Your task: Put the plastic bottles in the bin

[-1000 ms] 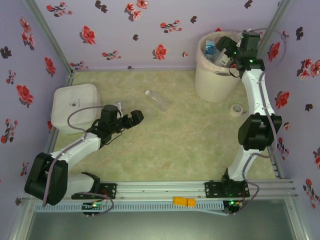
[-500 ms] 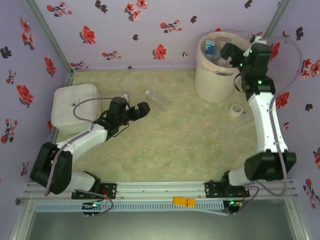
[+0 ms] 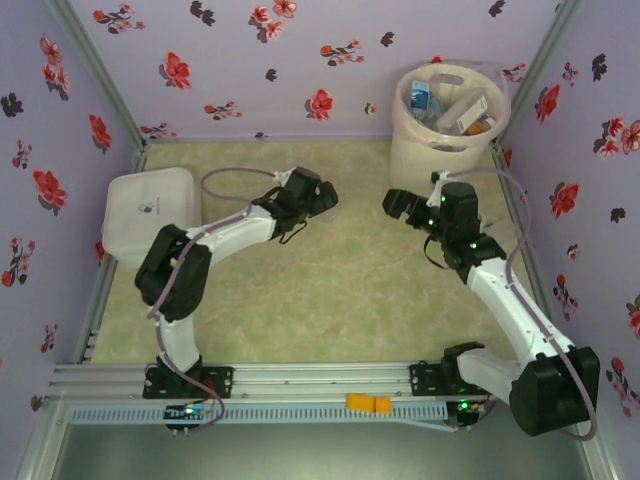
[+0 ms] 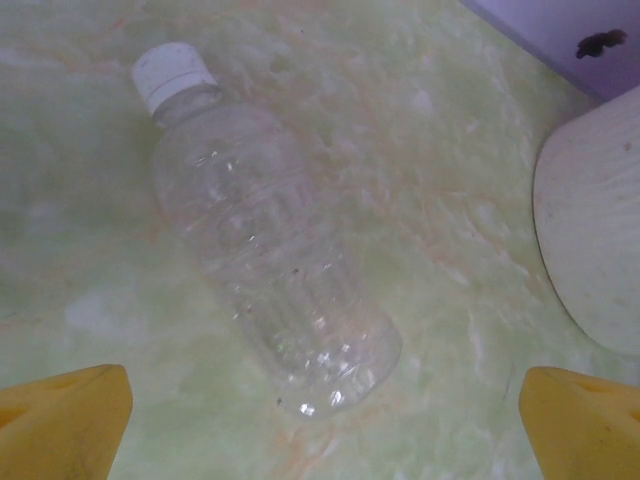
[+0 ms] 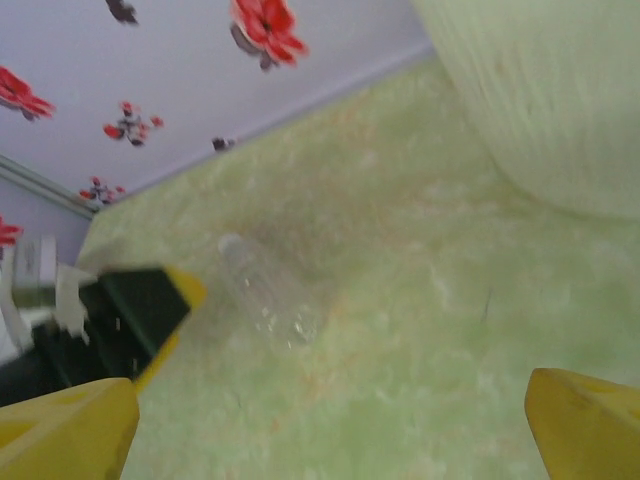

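My left gripper turns in line and lowers to close near the clear bottle's base next, since the bottle below slants across the gripper's opening.
A clear plastic bottle [image 4: 265, 270] with a white cap lies on its side on the green mat. My left gripper [image 4: 322, 428] hovers open right above it, yellow fingertips wide on either side of its base. From the top, the left gripper [image 3: 318, 197] covers that bottle. My right gripper [image 3: 397, 203] stands open just in front of the bin [image 3: 412, 150], nothing between its fingers. In the right wrist view the bottle [image 5: 270, 295] lies ahead of the right gripper [image 5: 325, 430], with a left finger [image 5: 150, 300] beside it. Boxes and packages [image 3: 445, 105] lie inside the cream bin.
A white rounded square box [image 3: 150, 215] sits at the left edge. The bin wall [image 4: 595, 250] stands close to the right of the lying bottle. Purple flowered walls [image 3: 250, 70] close in the mat on three sides. The two grippers face each other across a short gap.
My left arm has stretched forward and right until its gripper is over the lying bottle. My right gripper has left the bin's rim and come down toward the middle of the mat.
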### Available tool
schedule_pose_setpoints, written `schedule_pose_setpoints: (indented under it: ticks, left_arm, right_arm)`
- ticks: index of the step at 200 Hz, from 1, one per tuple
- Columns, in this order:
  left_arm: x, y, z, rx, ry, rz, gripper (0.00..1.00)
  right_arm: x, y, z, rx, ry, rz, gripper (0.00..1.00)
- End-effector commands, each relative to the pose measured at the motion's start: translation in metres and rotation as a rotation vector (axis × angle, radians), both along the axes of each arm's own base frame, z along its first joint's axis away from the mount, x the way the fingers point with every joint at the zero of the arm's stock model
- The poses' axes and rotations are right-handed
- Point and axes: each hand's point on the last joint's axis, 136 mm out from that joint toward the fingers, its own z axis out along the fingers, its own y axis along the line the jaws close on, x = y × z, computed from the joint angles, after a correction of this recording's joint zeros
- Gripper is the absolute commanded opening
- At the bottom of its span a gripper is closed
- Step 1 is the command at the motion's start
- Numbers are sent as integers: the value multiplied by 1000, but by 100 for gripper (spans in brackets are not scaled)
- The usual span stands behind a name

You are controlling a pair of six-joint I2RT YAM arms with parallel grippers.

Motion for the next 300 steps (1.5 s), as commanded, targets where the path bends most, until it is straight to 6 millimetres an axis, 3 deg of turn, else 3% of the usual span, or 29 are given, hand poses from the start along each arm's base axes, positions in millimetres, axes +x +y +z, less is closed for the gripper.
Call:
schedule_pose_setpoints:
  ticks: [1,34,99,155,217,252,272,300]
  left_arm:
    - [6,16,-15,139,41,137,100]
    - [18,6,-27,235,68,186,100]
    - [27,-7,-56,237,113,211,100]
    - [30,-16,-82,243,154,207,98]
    - [35,-12,-84,286,139,167,80]
    - [34,-10,-73,328,99,78,66]
    - [26,-9,-70,347,77,-2,55]
    - [14,-1,-57,363,22,-82,50]
  right_arm:
    - [-5,3,-2,51,-27,-5,100]
    - [-13,-4,-27,42,5,-37,100]
    - [-19,-20,-27,-29,-11,-88,100]
    - [-17,-20,-32,-34,1,-89,100]
    - [-11,-15,-43,-23,29,-79,100]
    - [-9,-13,-40,-27,33,-64,100]
    - [-10,-10,-39,-10,35,-55,100]
    - [-17,-5,-38,10,43,-21,100]
